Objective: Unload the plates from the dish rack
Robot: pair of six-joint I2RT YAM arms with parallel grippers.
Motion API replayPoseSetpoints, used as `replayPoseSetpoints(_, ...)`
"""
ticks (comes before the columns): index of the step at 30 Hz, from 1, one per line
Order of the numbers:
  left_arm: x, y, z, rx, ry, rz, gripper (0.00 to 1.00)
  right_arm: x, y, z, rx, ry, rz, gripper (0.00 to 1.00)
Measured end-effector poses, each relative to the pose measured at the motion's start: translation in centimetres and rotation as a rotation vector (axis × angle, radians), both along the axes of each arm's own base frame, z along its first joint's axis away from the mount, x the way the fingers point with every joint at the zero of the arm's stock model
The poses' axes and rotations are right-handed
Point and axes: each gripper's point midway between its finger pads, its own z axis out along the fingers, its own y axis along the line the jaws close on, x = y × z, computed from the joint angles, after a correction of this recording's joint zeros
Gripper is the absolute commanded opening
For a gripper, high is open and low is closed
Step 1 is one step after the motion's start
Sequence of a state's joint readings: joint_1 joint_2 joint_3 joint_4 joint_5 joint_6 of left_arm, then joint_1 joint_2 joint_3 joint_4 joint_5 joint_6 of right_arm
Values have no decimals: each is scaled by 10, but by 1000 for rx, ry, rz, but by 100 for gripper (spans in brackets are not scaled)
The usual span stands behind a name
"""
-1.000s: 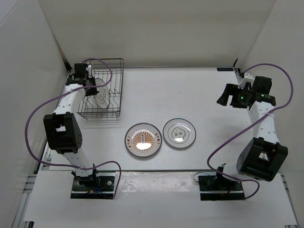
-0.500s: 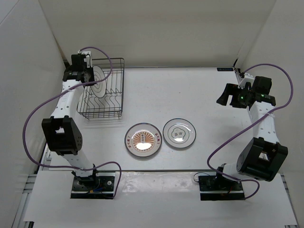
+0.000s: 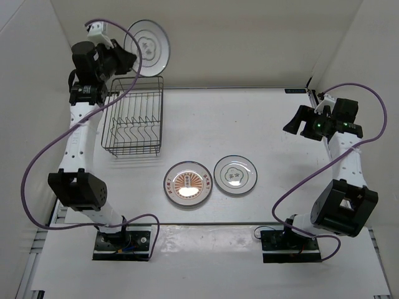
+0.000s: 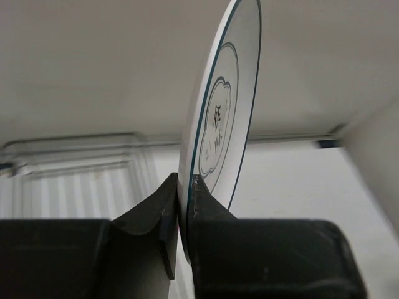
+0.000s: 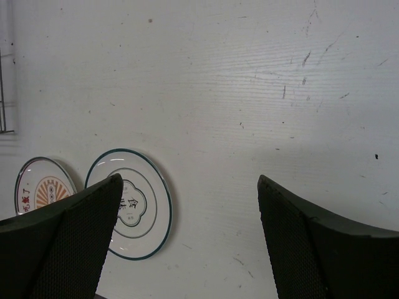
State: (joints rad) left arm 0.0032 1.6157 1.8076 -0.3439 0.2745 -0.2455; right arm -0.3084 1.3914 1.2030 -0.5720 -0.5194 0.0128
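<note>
Next, my left gripper will move back, down and toward the right in the top view, tilting its plate for release onto the flat white plate, as their motifs match.
My left gripper is raised high over the dish rack, shut on the rim of a white plate with a small grey centre motif. The left wrist view shows the plate edge-on and upright, its rim pinched between my closed jaws. No plate stands in the wire rack. Two plates lie flat on the table: one with an orange sunburst centre and a white one beside it. My right gripper hovers open at the far right; its wrist view shows the white plate and the orange plate below.
White walls enclose the table on the left, back and right. The rack sits in the back left corner close to the left wall. A purple cable loops from each arm. The rack's edge shows at the left of the right wrist view.
The left gripper has lifted the white plate out of the rack and carried it up and back, well above the rack. The right arm has stayed put.
</note>
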Motion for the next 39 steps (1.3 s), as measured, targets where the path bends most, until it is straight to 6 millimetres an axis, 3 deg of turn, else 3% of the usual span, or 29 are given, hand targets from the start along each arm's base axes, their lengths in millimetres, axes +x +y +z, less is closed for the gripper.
replayPoseSetpoints(3, 0, -51, 27, -144, -45, -199, 0, 3, 1, 3, 10, -5, 3, 90)
replayPoseSetpoints(6, -3, -115, 19, -225, -10, -395, 0, 5, 0, 4, 13, -7, 6, 90)
replayPoseSetpoints(10, -18, -209, -45, -311, 189, -673, 0, 7, -1, 5, 12, -8, 4, 90)
replayPoseSetpoints(12, -34, -243, -82, -366, 322, -802, 0, 7, -2, 5, 8, -9, 6, 90)
replayPoseSetpoints(14, -46, -269, -135, -410, 492, -881, 2, 6, -2, 4, -2, -14, 15, 90)
replayPoseSetpoints(16, -60, -282, -181, -434, 637, -919, 4, 6, -3, 4, -10, -17, 21, 90)
replayPoseSetpoints(19, -83, -294, -227, -429, 793, -937, 4, 6, -4, 3, -21, -21, 30, 90)
replayPoseSetpoints(32, -168, -336, -267, -238, 933, -1118, 4, 4, -7, 0, -41, -21, 43, 90)
replayPoseSetpoints(39, -196, -337, -315, -150, 1069, -1116, 4, 2, -7, -2, -43, -14, 47, 90)
